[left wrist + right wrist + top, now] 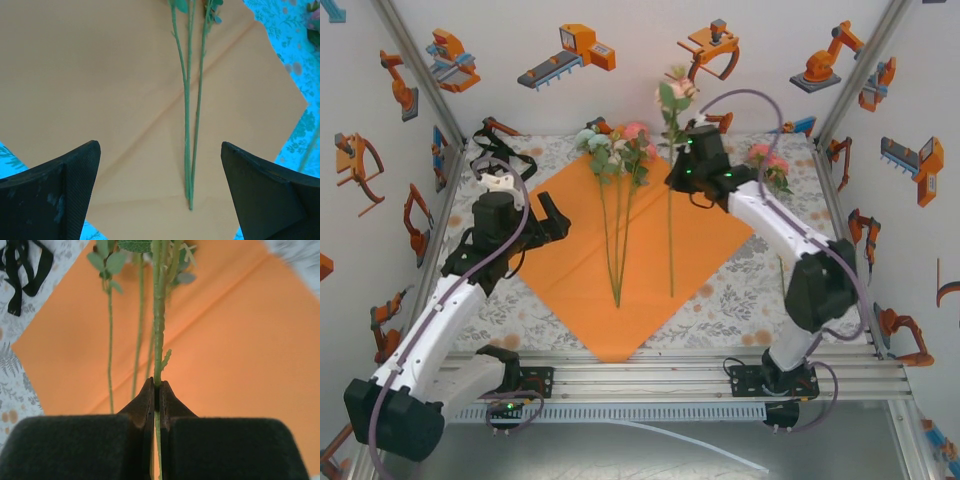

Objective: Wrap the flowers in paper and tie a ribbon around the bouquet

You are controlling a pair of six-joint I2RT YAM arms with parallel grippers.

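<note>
The robot's right gripper next needs to move over the flowers' upper stems, lower the held flower and let go of its stem, since several flowers already lie bunched on the orange paper [570,265].
The orange paper [570,265] lies flat as a diamond on the table. Several flowers [618,150] rest on it, their long green stems [189,125] running toward the near corner. My right gripper [673,178] is shut on the stem [158,330] of a separate flower, whose pink bloom [676,88] stands up above the gripper while its stem hangs down to the paper [240,340]. My left gripper [552,218] is open over the paper's left side, fingers [65,200] wide apart with nothing between them. The black ribbon [495,160] lies at the back left.
Another pink flower [770,165] lies on the patterned tablecloth [740,290] at the back right, behind the right arm. Printed walls enclose the table on three sides. The ribbon [25,265] sits off the paper's left edge.
</note>
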